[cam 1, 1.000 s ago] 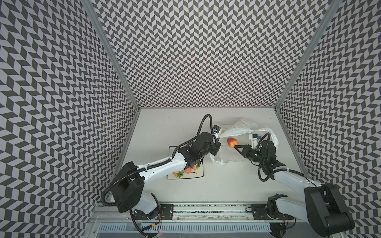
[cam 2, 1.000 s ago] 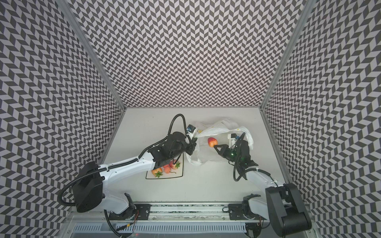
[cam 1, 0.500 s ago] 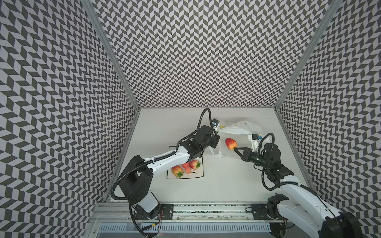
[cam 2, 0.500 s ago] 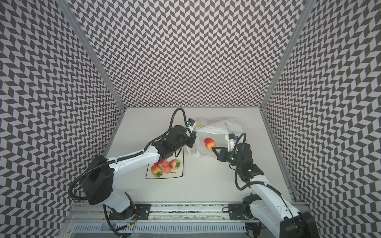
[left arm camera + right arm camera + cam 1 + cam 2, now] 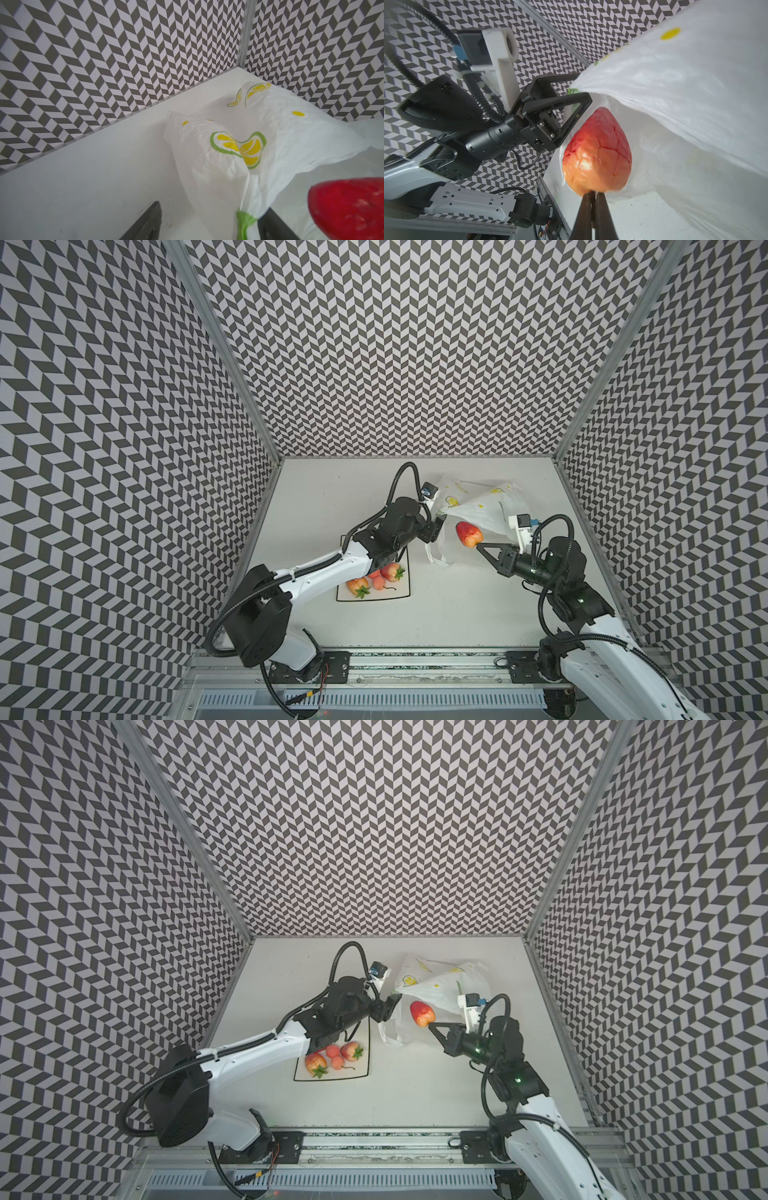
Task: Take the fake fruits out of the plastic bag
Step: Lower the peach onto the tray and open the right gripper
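Fruits crowd the plate's near part, so next I need to move my right gripper away from the bag's opening and down onto the plate's far part to let go of the peach.
The white plastic bag [image 5: 486, 506] [image 5: 440, 986] printed with lemon slices lies at the back right of the table. My right gripper [image 5: 478, 546] [image 5: 593, 194] is shut on the base of a red-yellow peach [image 5: 469, 534] [image 5: 598, 153], held in the air at the bag's mouth. My left gripper [image 5: 438, 526] [image 5: 213, 207] is open at the mouth's left edge; a strip of the bag [image 5: 245, 220] runs between its fingers, against one of them. Two strawberries [image 5: 392, 571] [image 5: 358, 585] and small orange balls [image 5: 378, 583] lie on the plate. The bag's inside is hidden.
A square white black-rimmed plate [image 5: 395, 595] [image 5: 361, 1069] sits left of the bag, partly under my left arm. Patterned walls close the table on three sides. A metal rail [image 5: 415, 659] runs along the front edge.
My left gripper's jaws have opened off the bag's edge. The right gripper still holds the peach at about the same spot, while the right arm behind it has swung back.
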Available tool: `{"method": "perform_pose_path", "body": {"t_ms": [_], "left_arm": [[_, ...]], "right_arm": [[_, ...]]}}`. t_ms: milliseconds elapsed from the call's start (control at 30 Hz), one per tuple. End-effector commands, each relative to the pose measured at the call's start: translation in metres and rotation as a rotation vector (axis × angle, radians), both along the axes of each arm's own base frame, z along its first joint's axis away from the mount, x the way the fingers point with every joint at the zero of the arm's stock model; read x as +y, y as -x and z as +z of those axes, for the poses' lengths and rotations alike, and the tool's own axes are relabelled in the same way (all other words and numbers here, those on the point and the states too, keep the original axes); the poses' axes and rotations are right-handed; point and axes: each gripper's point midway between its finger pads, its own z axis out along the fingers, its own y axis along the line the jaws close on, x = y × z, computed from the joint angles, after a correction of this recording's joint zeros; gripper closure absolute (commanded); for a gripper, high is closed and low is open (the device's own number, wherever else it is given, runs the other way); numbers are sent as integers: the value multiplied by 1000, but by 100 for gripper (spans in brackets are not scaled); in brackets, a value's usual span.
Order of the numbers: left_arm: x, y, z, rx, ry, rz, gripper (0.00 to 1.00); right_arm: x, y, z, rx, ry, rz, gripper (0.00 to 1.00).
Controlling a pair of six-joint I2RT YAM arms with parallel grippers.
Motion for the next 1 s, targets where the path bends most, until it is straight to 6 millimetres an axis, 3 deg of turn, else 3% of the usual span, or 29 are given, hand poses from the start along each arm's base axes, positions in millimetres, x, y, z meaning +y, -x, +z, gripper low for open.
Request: {"method": "perform_pose_path", "body": {"t_ms": [0,133,200,300,433,533,600,700,833,967], "left_arm": [[14,20,53,-133,93,-40,21],[42,50,102,-211,214,-66,18],[63,56,126,-226,293,-29,18],[111,49,151,-213,403,163,18],[199,38,161,-156,520,563,20],[250,42,148,-119,552,784,22],[267,46,140,-112,560,847,22],[278,52,130,-98,577,879,23],[278,54,121,-64,573,878,23],[276,54,113,-42,571,870,23]], "right_arm": [[11,18,39,-154,-11,123,100],[30,36,85,-334,-44,191,100],[45,40,91,-361,-27,226,100],[80,42,89,-351,16,292,100],[130,33,80,-343,83,306,100],[168,22,57,-290,151,306,100],[192,16,38,-257,201,306,100],[216,-11,0,-180,279,246,100],[229,-46,-35,-131,337,120,100],[234,-64,-58,-100,378,51,100]]}}
